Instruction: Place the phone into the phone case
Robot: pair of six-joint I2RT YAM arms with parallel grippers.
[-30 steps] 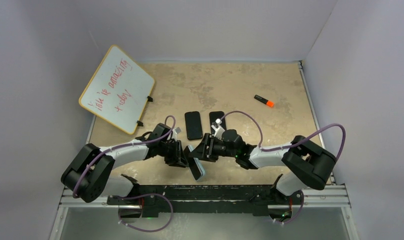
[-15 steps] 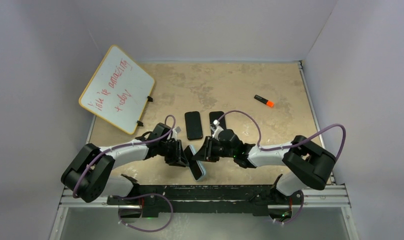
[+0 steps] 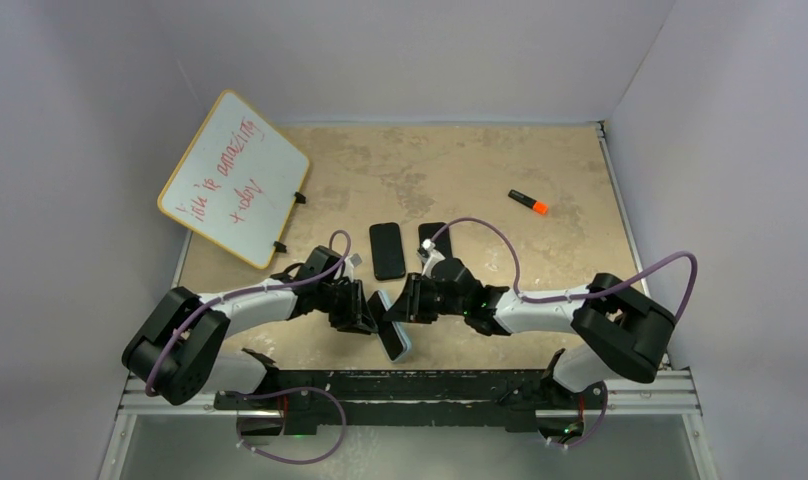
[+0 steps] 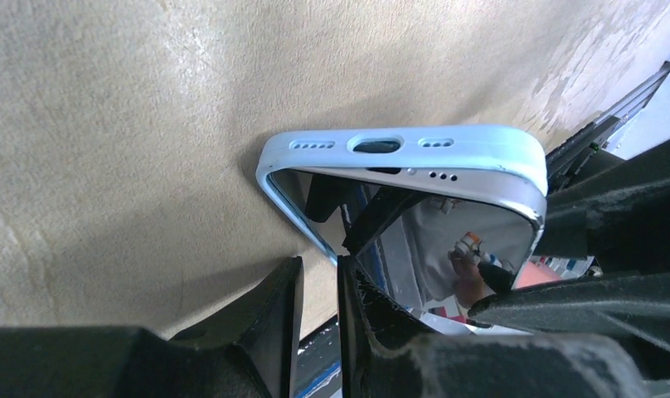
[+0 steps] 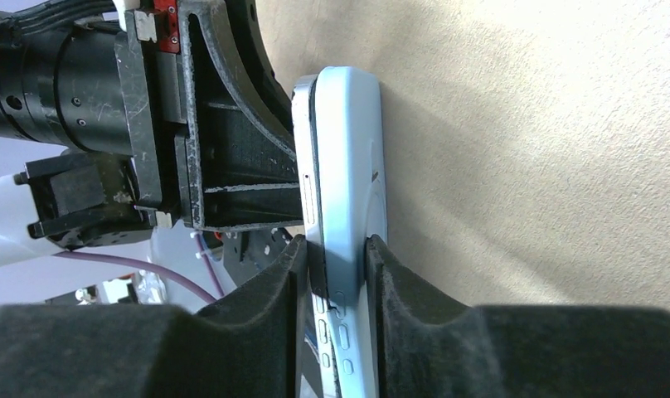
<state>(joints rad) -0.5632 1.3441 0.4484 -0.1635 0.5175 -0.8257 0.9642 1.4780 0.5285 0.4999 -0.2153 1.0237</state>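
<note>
My right gripper will open and move back along the phone case's edge onto the phone's buttons [image 3: 402,336] [image 5: 333,336], where the phone's silver side is outside the phone case.
The light blue phone case [image 3: 398,343] stands on its edge near the table's front middle, with the phone [image 3: 384,320] lying in it, dark glass facing left. In the left wrist view the phone's silver end [image 4: 448,184] sits at a slant against the phone case's end [image 4: 398,148], one corner raised. My left gripper [image 3: 368,312] is shut on the long edge of the phone case [image 4: 308,234]. My right gripper [image 3: 404,306] reaches in from the right. Its pads [image 5: 274,282] press phone [image 5: 308,149] and phone case [image 5: 348,166] together.
Two black phones [image 3: 386,250] [image 3: 432,238] lie flat just beyond the grippers. An orange marker [image 3: 529,202] lies at the back right. A whiteboard [image 3: 235,178] with red writing leans at the back left. The metal rail [image 3: 410,382] runs close in front of the held phone.
My right gripper has closed from wide open onto the phone and case and shifted slightly left. The left gripper and the phone have stayed put.
</note>
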